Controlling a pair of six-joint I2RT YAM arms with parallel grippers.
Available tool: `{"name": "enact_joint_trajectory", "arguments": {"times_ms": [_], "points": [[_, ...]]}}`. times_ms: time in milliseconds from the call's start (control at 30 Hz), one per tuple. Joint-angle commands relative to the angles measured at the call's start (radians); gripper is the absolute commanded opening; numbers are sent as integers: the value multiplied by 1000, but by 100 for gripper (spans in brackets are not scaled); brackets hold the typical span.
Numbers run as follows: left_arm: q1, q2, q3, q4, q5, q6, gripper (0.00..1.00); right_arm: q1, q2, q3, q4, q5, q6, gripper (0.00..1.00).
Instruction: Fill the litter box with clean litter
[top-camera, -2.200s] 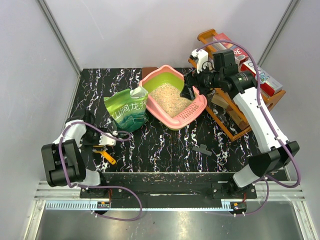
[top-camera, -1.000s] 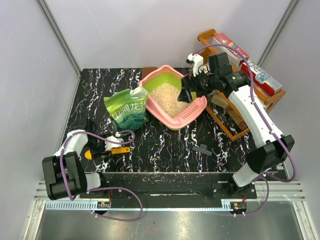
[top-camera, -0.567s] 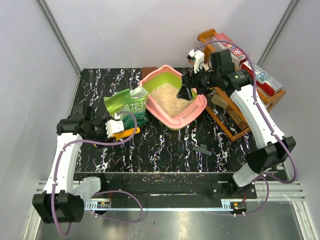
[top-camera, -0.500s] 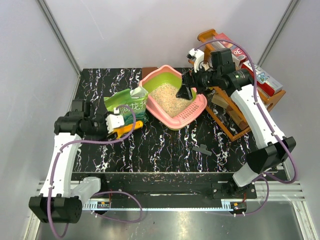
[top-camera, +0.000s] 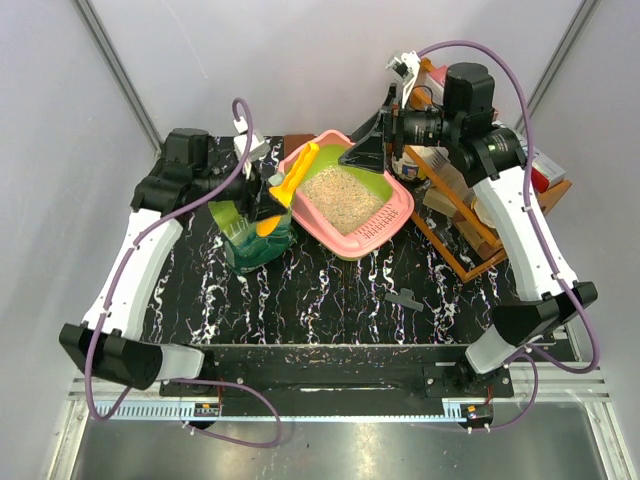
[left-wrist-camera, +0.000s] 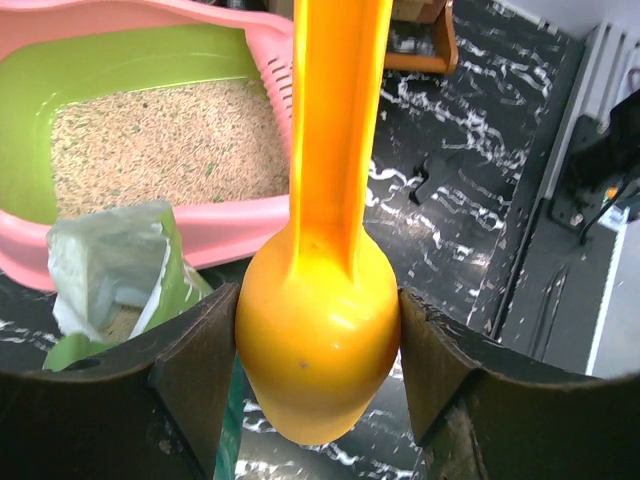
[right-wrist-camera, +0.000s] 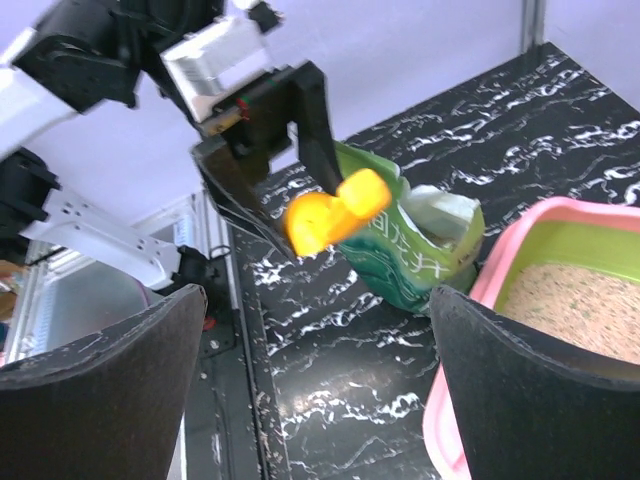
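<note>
I should move my right gripper to the left in the top view and bring its open fingers around the handle's loose end (top-camera: 312, 149) (right-wrist-camera: 366, 191), because my left gripper holds the scoop by its rounded bowl.
The pink litter box (top-camera: 385, 222) with lime-green inner walls stands at the table's middle back, and beige clean litter (top-camera: 340, 190) covers its floor. My left gripper (top-camera: 268, 203) is shut on the rounded end of a yellow-orange scoop (top-camera: 296, 173). It holds the scoop in the air over the green bag (top-camera: 250, 245), with the long end reaching over the box's left rim. In the left wrist view the scoop (left-wrist-camera: 320, 320) sits between both fingers, with the box (left-wrist-camera: 230, 220) and litter (left-wrist-camera: 160, 140) beyond. My right gripper (top-camera: 372, 150) hangs wide open and empty above the box's far right corner.
A brown wooden rack (top-camera: 470, 235) with boxes stands right of the litter box. A small dark part (top-camera: 403, 298) lies on the marbled black table (top-camera: 330, 310) at front right. The right wrist view shows the scoop (right-wrist-camera: 335, 215), bag (right-wrist-camera: 420, 255) and box rim (right-wrist-camera: 500, 265).
My left arm has lifted the scoop from the table's front left up and back to above the bag. My right gripper has risen off the box's right rim.
</note>
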Motion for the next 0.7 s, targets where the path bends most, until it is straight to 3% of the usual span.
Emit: {"name": "enact_joint_trajectory", "arguments": {"times_ms": [0, 400, 467, 500, 667], "points": [[-16, 49, 70, 172, 99, -213, 0, 12, 34, -13, 197, -98, 156, 97], [-62, 92, 51, 270, 237, -331, 0, 86, 126, 13, 178, -11, 98, 93], [-65, 99, 48, 325, 251, -386, 0, 88, 151, 48, 173, -8, 90, 88], [-65, 109, 48, 340, 268, -400, 0, 88, 159, 60, 162, -14, 87, 79], [-65, 159, 99, 350, 303, -424, 0, 88, 185, 73, 154, -34, 67, 56]]}}
